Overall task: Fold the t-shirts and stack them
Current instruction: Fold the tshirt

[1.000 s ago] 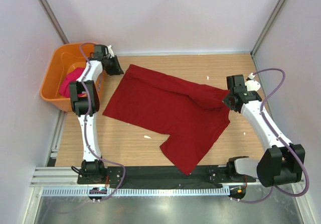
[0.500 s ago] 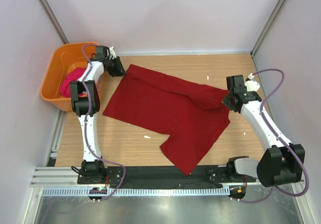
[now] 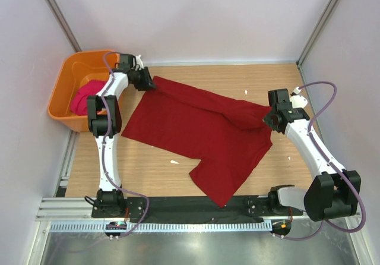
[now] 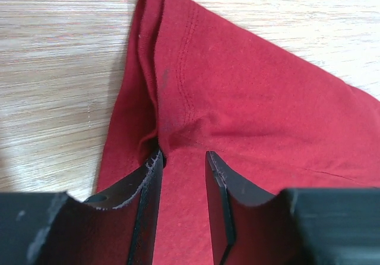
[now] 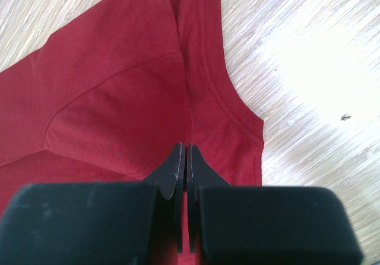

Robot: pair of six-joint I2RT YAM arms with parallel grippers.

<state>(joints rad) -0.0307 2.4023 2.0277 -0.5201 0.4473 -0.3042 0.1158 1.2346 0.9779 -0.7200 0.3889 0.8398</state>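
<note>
My right gripper holds the fold of the shirt. Next it will pull the fold back toward the shirt's uncovered outer edge (image 3: 271, 140) (image 5: 257, 152), to the right in the wrist view, and let go.
A dark crimson t-shirt (image 3: 196, 122) lies spread, partly rumpled, on the wooden table. My left gripper (image 3: 148, 82) is at its far left corner. In the left wrist view this gripper (image 4: 183, 158) is open, its jaws astride a pucker of red cloth (image 4: 237, 87). My right gripper (image 3: 268, 117) is at the shirt's right edge. In the right wrist view it (image 5: 184, 149) is shut on a raised fold of the red shirt (image 5: 119, 87) beside the neckline. A magenta-pink t-shirt (image 3: 88, 94) lies bunched in the orange tub.
The orange tub (image 3: 89, 54) stands at the far left, just behind the left arm. Small white scraps (image 3: 174, 161) lie on the bare wood (image 3: 154, 158) in front of the shirt. Walls enclose the table on three sides.
My left gripper has moved right, from beside the tub onto the red shirt's far left corner. The right arm has not moved.
</note>
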